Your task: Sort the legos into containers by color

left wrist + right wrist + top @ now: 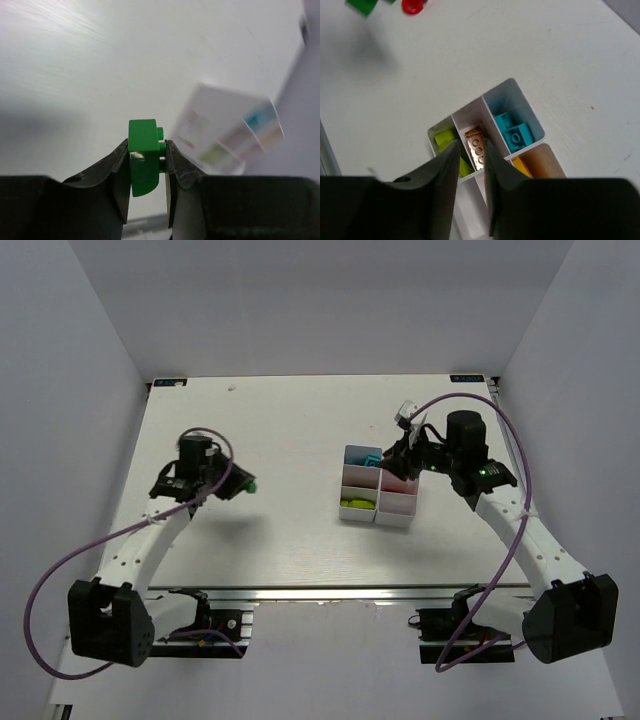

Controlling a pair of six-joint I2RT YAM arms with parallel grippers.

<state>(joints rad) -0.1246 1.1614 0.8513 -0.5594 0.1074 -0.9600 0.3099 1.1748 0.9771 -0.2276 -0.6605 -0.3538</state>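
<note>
The left gripper carries the green brick over the near bin beside the lime legos next and releases. That bin stands empty right of it in the top view.
My left gripper (240,483) is shut on a green lego (144,150), held off the table to the left of the containers (378,490). In the left wrist view the brick stands between the two fingers with its studs against the right one. My right gripper (470,144) hovers over the white containers (470,111), jaws a little apart with nothing in them. Under the gap an orange-brown lego (476,146) lies in the middle bin. Beside it are lime green legos (444,137), cyan legos (516,134) and a yellow-orange lego (521,166) in their own bins.
The containers show blurred at the right of the left wrist view (225,135). A red piece (412,5) and a green one (362,5) appear at the top edge of the right wrist view. White walls enclose the table (280,430) on three sides.
</note>
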